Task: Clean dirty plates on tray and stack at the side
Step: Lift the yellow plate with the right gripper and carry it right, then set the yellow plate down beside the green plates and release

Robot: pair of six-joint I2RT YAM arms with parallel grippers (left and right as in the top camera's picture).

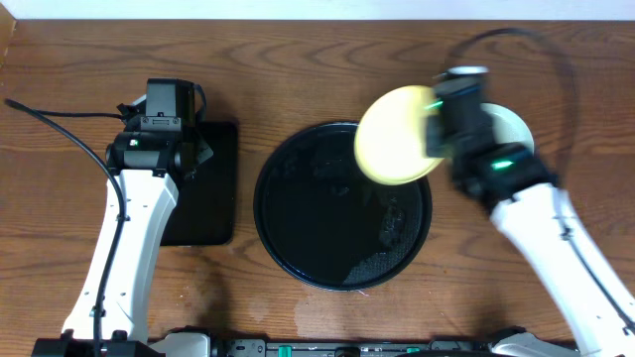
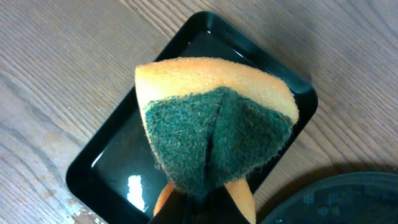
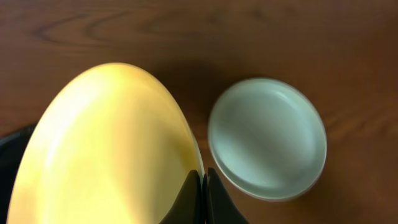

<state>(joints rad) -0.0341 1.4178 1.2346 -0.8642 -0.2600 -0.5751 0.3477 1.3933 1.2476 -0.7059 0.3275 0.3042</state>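
My right gripper holds the yellow plate (image 1: 395, 135) and will next carry it past the mint-blue one and down to free tabletop, which is below and to the gripper's right in the overhead view.
My right gripper (image 1: 434, 127) is shut on the rim of the pale yellow plate (image 1: 395, 135) and holds it tilted in the air over the right edge of the round black tray (image 1: 298, 238). In the right wrist view my fingers (image 3: 203, 176) pinch the yellow plate (image 3: 106, 149). A pale mint-blue plate (image 3: 267, 137) lies on the wood tabletop (image 3: 186, 31) to its right; it also shows partly behind my arm overhead (image 1: 516, 127). My left gripper (image 2: 205, 196) is shut on a folded yellow-and-green sponge (image 2: 214, 134) above the rectangular tray. The third plate is out of view.
A small rectangular black tray (image 1: 213, 188) lies left of the round tray, under my left arm; it also shows in the left wrist view (image 2: 112, 168). The round tray's rim (image 2: 336, 196) shows at the lower right there. A black cable (image 1: 55, 124) crosses the far left.
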